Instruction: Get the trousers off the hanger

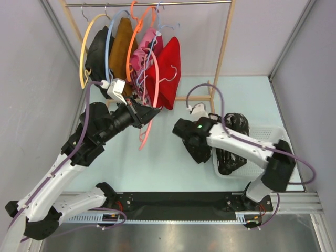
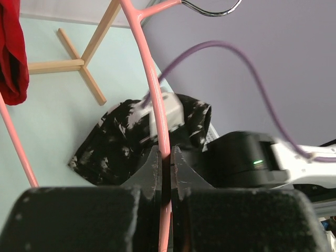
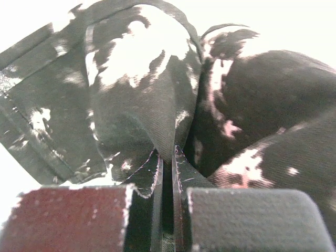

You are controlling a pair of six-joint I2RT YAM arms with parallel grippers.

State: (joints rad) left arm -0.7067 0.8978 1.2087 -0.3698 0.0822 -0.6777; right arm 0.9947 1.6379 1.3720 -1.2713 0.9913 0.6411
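Observation:
I should swing my right gripper to the right in the top view, over the white basket, and open, since part of the black trousers hangs outside it.
The black trousers with white splotches (image 1: 236, 123) hang bunched over the white basket (image 1: 273, 137) at the right. My right gripper (image 1: 212, 116) is shut on a fold of them; the wrist view shows the cloth (image 3: 152, 89) pinched between the fingers of that gripper (image 3: 168, 155). They also show in the left wrist view (image 2: 110, 147). The red trousers (image 1: 168, 68) hang on a hanger on the rack. My left gripper (image 1: 143, 113) is shut on the rod of an empty salmon-pink hanger (image 1: 142, 137), which runs between the fingers of this gripper (image 2: 166, 157).
The wooden rack (image 1: 223, 47) carries several hangers with a black garment (image 1: 97, 50), a mustard-brown garment (image 1: 121, 50) and a pink floral garment (image 1: 143, 52). The rack's foot (image 2: 79, 65) lies on the pale green table. Grey walls close in left and right.

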